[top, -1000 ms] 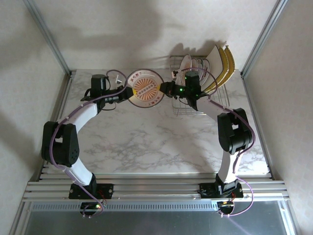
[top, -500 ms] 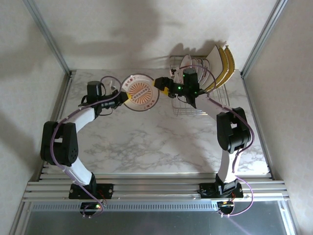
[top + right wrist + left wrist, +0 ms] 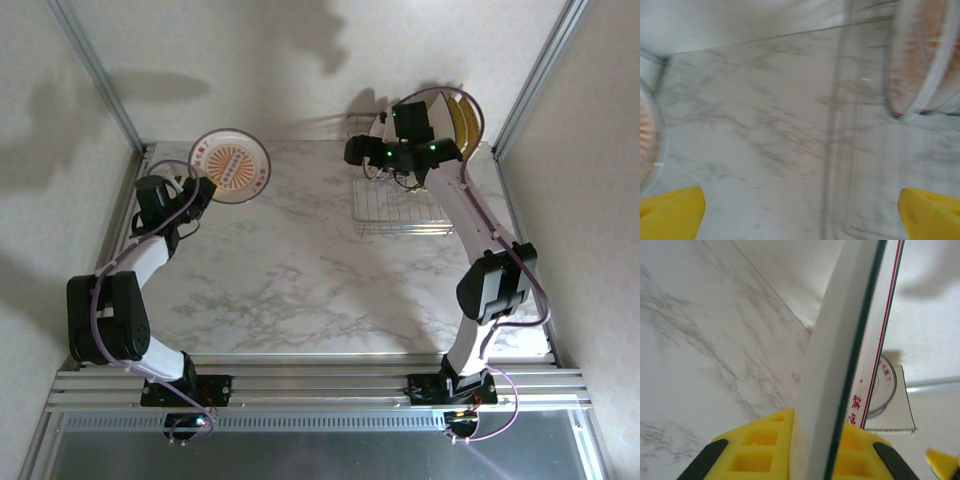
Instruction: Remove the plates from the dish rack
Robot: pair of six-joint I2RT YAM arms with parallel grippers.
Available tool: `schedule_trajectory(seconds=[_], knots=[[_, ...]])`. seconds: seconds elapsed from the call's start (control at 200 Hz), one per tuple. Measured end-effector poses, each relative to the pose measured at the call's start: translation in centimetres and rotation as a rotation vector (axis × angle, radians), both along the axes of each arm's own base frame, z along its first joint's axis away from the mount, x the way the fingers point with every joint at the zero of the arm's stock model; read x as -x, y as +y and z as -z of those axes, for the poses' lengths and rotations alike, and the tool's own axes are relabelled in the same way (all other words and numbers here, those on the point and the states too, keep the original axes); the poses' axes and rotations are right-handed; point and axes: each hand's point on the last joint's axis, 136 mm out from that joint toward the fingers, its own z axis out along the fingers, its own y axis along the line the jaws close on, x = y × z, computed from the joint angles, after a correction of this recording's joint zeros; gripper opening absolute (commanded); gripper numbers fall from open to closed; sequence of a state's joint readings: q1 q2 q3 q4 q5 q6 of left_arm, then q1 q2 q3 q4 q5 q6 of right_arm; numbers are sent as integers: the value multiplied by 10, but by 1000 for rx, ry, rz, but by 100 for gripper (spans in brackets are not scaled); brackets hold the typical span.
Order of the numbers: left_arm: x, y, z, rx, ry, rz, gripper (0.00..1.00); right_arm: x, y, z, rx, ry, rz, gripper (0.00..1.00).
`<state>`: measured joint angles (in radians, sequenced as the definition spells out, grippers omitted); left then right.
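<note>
The held plate comes down onto the table top near the table's far left corner next, and my left gripper then lets go, since the plate is already clear of the dish rack and still up in the air.
A round white plate (image 3: 230, 165) with an orange centre and red marks hangs above the table's far left corner, with my left gripper (image 3: 200, 186) shut on its rim. In the left wrist view the plate (image 3: 840, 360) stands edge-on between the yellow pads (image 3: 755, 450) of this gripper (image 3: 822, 450). My right gripper (image 3: 353, 150) hovers wide open and empty at the far left end of the silver wire dish rack (image 3: 400, 208). Yellow square plates (image 3: 466, 125) lean at the rack's far right. In the right wrist view the fingertips (image 3: 670, 215) stand far apart, with a blurred round plate (image 3: 920, 60) upright among the rack wires (image 3: 850, 130).
Another round plate (image 3: 886, 385) stands in the dish rack. Metal frame posts (image 3: 100, 75) flank the marble table (image 3: 290, 280) on both sides, and a wall closes the back.
The right gripper has let go of the round plate, opened wide and swung back to the rack. The left arm has carried the plate from the middle to the far left corner.
</note>
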<state>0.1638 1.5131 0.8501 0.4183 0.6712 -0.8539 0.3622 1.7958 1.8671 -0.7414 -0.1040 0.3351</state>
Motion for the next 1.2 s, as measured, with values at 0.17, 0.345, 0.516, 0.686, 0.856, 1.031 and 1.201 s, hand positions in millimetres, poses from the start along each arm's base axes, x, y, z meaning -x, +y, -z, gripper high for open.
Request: schedule_trajectory(seconds=[0.17,0.345,0.516,0.686,0.856,1.031,1.201], knots=[[-2,44,13,19,27,-168,0,22,-43,4,204,26,80,99],[-20,70,38,35,46,-252,0,38,-64,-5,286,15,114,99],[-36,80,79,57,111,-294,0,44,-68,-3,315,34,107,99],[-59,97,102,64,140,-332,0,48,-70,2,331,58,97,99],[-86,111,111,70,131,-347,0,47,-69,11,346,82,87,99],[-96,116,124,72,156,-356,0,43,-68,24,365,114,77,99],[-99,121,135,65,199,-376,0,40,-66,25,365,120,74,99]])
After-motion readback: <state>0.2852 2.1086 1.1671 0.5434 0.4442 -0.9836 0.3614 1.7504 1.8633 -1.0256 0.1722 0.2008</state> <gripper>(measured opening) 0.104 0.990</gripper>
